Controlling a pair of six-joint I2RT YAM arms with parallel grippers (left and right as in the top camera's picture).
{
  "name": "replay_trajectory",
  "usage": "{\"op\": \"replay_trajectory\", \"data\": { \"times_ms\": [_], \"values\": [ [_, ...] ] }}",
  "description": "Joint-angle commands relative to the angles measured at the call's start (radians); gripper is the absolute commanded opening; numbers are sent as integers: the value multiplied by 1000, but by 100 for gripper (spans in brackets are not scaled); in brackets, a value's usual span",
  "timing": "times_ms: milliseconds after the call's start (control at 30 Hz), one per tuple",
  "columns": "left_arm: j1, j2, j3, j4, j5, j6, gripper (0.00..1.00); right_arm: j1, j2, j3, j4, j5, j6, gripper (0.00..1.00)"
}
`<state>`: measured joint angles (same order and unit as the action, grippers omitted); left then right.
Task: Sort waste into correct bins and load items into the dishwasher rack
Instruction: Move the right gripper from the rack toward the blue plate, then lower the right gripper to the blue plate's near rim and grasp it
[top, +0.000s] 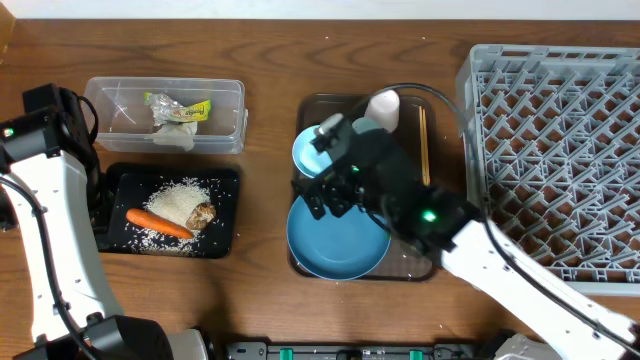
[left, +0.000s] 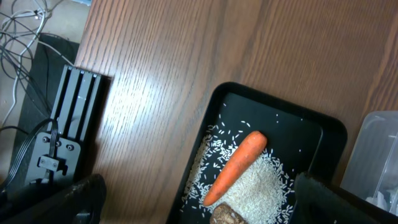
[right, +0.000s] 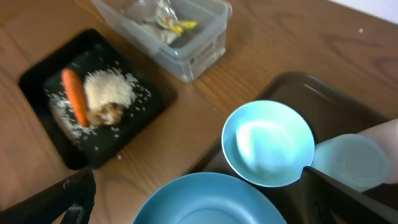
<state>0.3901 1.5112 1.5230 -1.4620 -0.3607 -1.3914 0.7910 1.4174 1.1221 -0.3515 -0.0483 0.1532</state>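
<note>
The near rim of the dark-blue plate (right: 205, 205) stands free of the light-blue bowl (right: 267, 143). My right gripper will move down and back onto that rim next.
The black tray (top: 226, 180) holds an orange carrot (top: 158, 222), white rice (top: 178, 200) and a brown lump (top: 203, 214). My left gripper (left: 208, 202) hangs open over that tray, empty, with the carrot (left: 236, 165) just ahead of its fingers. In the clear tub (top: 100, 100) lie a snack wrapper (top: 192, 110) and a tissue (top: 175, 132). My right gripper (right: 205, 199) is open and empty above the dark-blue plate (right: 205, 205), near the small light-blue bowl (right: 267, 143). Behind the right arm stand a light-blue cup (right: 351, 162) and a white cup (top: 384, 108), with chopsticks (top: 424, 145) beside them.
Plate, bowl, cups and chopsticks sit on a dark brown serving tray (top: 420, 268). The grey dishwasher rack (top: 560, 150) fills the right side of the table. A black stand and cables (left: 56, 137) lie off the table's left edge.
</note>
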Motion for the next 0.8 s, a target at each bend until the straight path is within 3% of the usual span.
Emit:
{"op": "replay_trajectory", "data": {
  "times_ms": [0,333,767],
  "values": [
    [4,5,-3,-6,-6,-13,98,27,44,28,-13,37,2,99],
    [4,5,-3,-6,-6,-13,98,40,112,28,-87,33,11,99],
    [4,5,-3,-6,-6,-13,98,43,213,27,-37,25,53,99]
  ]
}}
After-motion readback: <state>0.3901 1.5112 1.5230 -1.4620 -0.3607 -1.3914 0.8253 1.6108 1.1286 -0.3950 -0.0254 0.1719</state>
